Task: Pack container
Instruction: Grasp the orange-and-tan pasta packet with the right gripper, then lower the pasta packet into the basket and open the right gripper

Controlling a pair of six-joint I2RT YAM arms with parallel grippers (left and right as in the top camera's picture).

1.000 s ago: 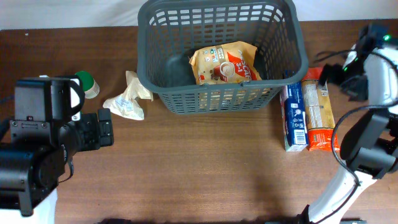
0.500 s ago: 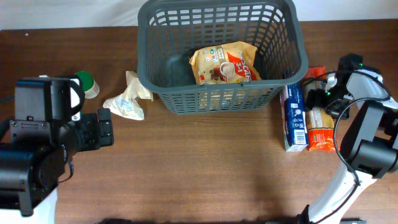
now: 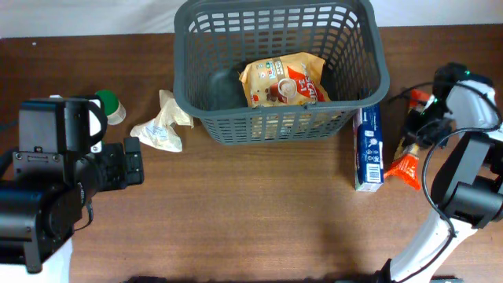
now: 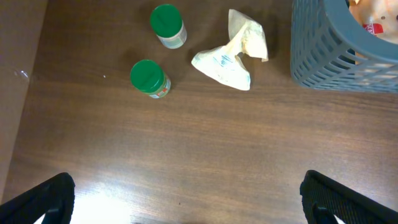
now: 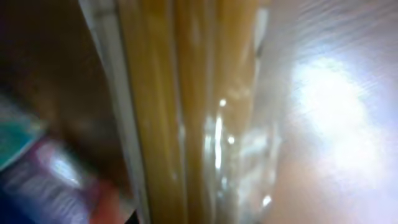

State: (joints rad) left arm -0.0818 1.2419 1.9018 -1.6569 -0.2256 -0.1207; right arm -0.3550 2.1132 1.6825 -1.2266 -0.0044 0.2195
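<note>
My right gripper raises the pasta packet over the container's rim next and turns crosswise. It then lowers the packet along the coffee mix bag's far edge, where room shows.
The container (image 3: pixel 377 47), a big dark grey lattice basket, stands at the back centre, and its corner (image 4: pixel 336 50) shows in the left wrist view. An orange bag (image 3: pixel 283 79) of 3-in-1 coffee mix lies inside. To its right, my right gripper (image 3: pixel 423 126) is shut on a pasta packet (image 3: pixel 403 167) with an orange end, which hangs tilted beside a blue box (image 3: pixel 368 149). The right wrist view is filled by that blurred packet (image 5: pixel 186 112); the fingers are hidden there. My left gripper (image 4: pixel 193 208) stands open over bare table at the left.
A crumpled cream packet (image 4: pixel 231 53) lies left of the basket. Two green-lidded jars (image 4: pixel 166 23) (image 4: pixel 148 78) stand further left. A dark item (image 3: pixel 224 85) sits in the basket's left half. The table's front half is bare wood.
My right gripper came down onto the pasta packet and closed on it. The packet has swung away from the blue box and now tilts. The left arm has not moved.
</note>
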